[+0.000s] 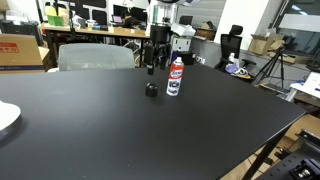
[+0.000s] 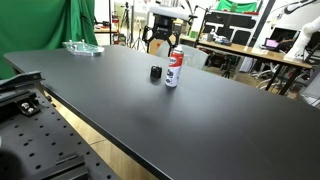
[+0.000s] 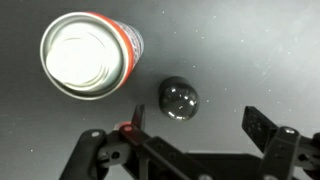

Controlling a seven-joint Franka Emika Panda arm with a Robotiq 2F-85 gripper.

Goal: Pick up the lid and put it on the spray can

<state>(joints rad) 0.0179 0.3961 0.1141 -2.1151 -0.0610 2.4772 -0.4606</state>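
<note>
The lid lies nearer the finger by the spray can, so my gripper needs to go down to the lid next, slightly toward the can's side.
The spray can stands upright on the black table, white with a red label; it also shows in the other exterior view and from above in the wrist view. The lid, a small black round cap, rests on the table beside the can. In the wrist view the lid lies just past the jaws, nearer the left finger. My gripper is open and empty, hovering above the table behind the lid and can.
A white plate sits at the table's edge. A clear tray lies at the far corner. Chairs, desks and lab equipment stand behind the table. A perforated metal base adjoins the table.
</note>
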